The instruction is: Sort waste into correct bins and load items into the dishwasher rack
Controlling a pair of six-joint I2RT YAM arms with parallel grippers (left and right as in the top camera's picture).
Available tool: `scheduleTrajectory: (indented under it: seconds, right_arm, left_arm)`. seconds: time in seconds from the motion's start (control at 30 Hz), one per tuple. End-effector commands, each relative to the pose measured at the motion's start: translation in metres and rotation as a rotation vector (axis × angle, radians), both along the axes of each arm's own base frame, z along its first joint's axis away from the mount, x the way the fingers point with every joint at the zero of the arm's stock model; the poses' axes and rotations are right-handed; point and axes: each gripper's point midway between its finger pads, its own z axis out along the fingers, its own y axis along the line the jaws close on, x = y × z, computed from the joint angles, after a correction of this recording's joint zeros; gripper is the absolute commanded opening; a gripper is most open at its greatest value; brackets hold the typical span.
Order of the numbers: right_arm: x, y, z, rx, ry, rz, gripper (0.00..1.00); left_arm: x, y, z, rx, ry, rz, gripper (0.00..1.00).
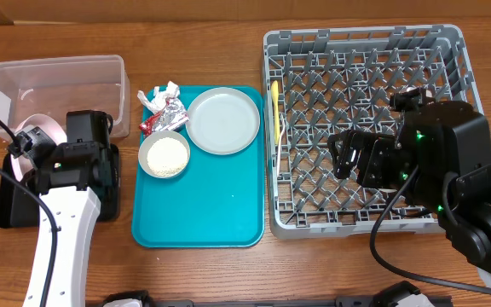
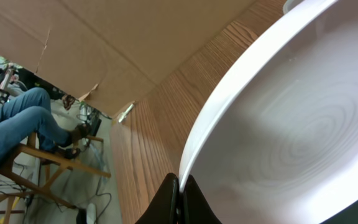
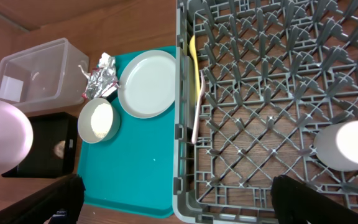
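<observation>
Next, my right gripper goes left in the overhead view toward the pinkish-white plate's free rim (image 1: 56,127) (image 3: 29,135), as my left gripper is on its other side.
My left gripper (image 2: 180,199) is shut on the rim of the pinkish-white plate (image 2: 291,124) and holds it tilted over the black tray (image 1: 7,205), beside the clear tub (image 1: 58,85). On the teal tray lie the pale grey plate (image 1: 222,120), the small bowl of rice (image 1: 164,156) and the red-and-silver foil wrapper (image 1: 164,112), with a white tissue (image 1: 154,94) next to it. The yellow utensil (image 1: 274,107) lies along the left edge of the dishwasher rack (image 1: 450,51). My right gripper (image 3: 179,205) is open and empty above the rack's front left. The white cup (image 3: 347,146) stands in the rack.
The teal tray (image 1: 211,213) lies between the bins and the rack. A small pale scrap (image 3: 59,148) lies in the black tray. The left arm covers much of that tray. Bare wooden table runs along the front edge.
</observation>
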Motion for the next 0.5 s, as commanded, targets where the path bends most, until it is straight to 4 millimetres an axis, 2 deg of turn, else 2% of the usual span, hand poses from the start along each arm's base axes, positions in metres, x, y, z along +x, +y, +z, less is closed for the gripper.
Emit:
scheduleTrajectory:
  seconds: [0.0, 0.1, 0.2, 0.3, 0.37, 0.47]
  right_arm:
    - [0.001, -0.001, 0.003, 0.005, -0.011, -0.005, 1.0]
    - [0.001, -0.001, 0.004, 0.005, -0.012, -0.005, 1.0]
    - [0.003, -0.001, 0.004, -0.001, -0.02, -0.008, 1.0]
    - [0.008, -0.001, 0.009, 0.003, -0.045, -0.016, 1.0]
    - [0.013, 0.002, 0.015, 0.02, -0.075, -0.012, 1.0]
    - [0.017, 0.012, 0.024, 0.064, -0.108, 0.023, 1.0]
  left_arm:
    - [0.006, -0.001, 0.008, 0.0, -0.031, -0.006, 0.04]
    - [0.005, -0.008, 0.008, -0.063, -0.044, -0.032, 0.04]
    - [0.014, -0.025, 0.013, -0.212, -0.123, -0.111, 0.04]
    - [0.042, -0.07, 0.024, -0.496, -0.27, -0.305, 0.04]
    - [0.064, -0.113, 0.037, -0.695, -0.333, -0.513, 0.04]
    - [0.083, -0.177, 0.057, -0.938, -0.382, -0.834, 0.04]
